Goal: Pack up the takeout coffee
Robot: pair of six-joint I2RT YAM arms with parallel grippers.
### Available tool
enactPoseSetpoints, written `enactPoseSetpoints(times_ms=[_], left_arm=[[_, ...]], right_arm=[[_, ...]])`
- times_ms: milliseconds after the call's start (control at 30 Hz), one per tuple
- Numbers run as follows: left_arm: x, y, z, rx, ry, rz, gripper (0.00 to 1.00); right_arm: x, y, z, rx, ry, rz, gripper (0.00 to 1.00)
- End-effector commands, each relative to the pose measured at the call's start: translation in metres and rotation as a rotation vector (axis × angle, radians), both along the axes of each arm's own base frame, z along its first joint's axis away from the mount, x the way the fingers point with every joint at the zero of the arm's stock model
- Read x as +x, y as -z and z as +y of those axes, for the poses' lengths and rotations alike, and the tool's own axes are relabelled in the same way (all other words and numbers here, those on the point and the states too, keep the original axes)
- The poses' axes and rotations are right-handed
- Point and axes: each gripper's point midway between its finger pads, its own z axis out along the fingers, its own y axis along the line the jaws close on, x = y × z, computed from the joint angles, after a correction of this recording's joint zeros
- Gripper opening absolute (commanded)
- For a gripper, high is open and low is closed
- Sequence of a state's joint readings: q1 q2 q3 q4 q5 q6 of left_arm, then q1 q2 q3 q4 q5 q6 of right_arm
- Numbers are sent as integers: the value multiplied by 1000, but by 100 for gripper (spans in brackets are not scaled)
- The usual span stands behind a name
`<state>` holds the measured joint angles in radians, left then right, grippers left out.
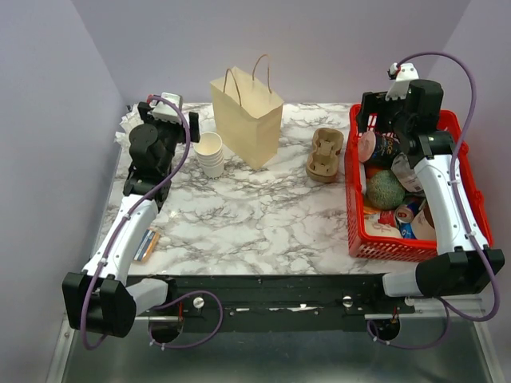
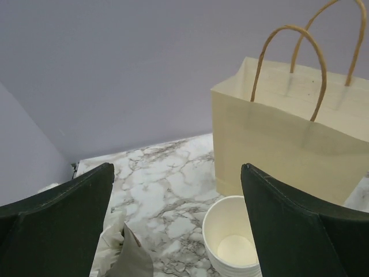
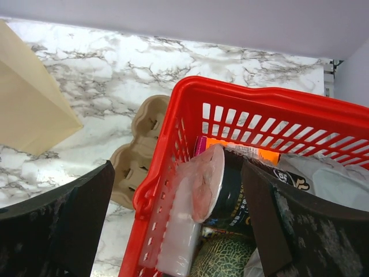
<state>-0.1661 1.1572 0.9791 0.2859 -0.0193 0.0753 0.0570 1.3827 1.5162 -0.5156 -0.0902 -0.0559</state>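
Note:
I need to tilt my left gripper down, move it to the right in the top view and close it on the top cup's near rim, because the top cup is open.
The takeout coffee does not show in any view. A tan paper bag (image 1: 247, 120) with twisted handles stands upright and open at the back middle of the marble table (image 1: 255, 215). My left gripper (image 2: 177, 173) is open with nothing between its fingers. It hovers at the back left over a stack of lidless white cups (image 2: 230, 248), with the bag (image 2: 288, 133) just right of it. My right gripper (image 3: 177, 173) is open and empty too, hanging over the left rim of a red basket (image 3: 190, 115).
A brown cardboard cup carrier (image 1: 325, 153) lies between the bag and the red basket (image 1: 355, 207). The basket holds a dark can (image 3: 242, 190) with a clear cap, a green melon (image 1: 385, 189) and packets. White plastic utensils stand in a grey holder at the back left. Thin sticks (image 1: 148, 243) lie near the left arm.

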Motion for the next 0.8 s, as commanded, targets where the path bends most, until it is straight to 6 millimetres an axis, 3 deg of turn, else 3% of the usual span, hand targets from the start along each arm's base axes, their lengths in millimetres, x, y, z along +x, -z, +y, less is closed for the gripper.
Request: enactPoseSetpoints(times_ms=[0, 100, 200, 233, 267, 300, 367, 467, 533, 567, 600, 667, 700, 767], left_arm=[[-6, 14, -25, 42, 140, 81, 99], [-16, 13, -38, 113, 240, 100, 99], [-25, 7, -50, 185, 332, 101, 99], [-25, 10, -53, 197, 354, 120, 99], [-29, 19, -58, 203, 392, 166, 99], [-30, 9, -60, 200, 401, 162, 99], [-32, 21, -68, 193, 456, 230, 99], [-36, 22, -74, 197, 508, 266, 97], [-34, 17, -77, 193, 524, 270, 98], [-34, 20, -76, 191, 520, 291, 99], [-32, 10, -75, 196, 510, 284, 99], [-30, 21, -73, 211, 509, 353, 99], [-28, 15, -72, 215, 503, 350, 99], [-26, 26, -71, 219, 501, 398, 99]], right_arm=[[-1, -23, 4, 9, -24, -60, 100], [-9, -21, 26, -51, -217, -57, 100], [-38, -19, 78, -26, -570, -67, 100], [-37, -17, 84, -30, -574, -68, 100], [-41, -11, 104, -35, -615, -53, 100], [-42, -7, 113, -58, -645, -45, 100], [-53, 14, 143, -75, -740, 29, 96], [-64, 38, 171, -101, -811, 107, 87], [-63, 62, 178, -65, -784, 197, 80], [-64, 69, 180, -48, -776, 229, 69], [-63, 79, 181, -21, -752, 273, 63], [-66, 102, 176, -19, -713, 329, 49], [-68, 109, 173, -19, -699, 349, 49], [-73, 127, 166, -37, -666, 387, 48]])
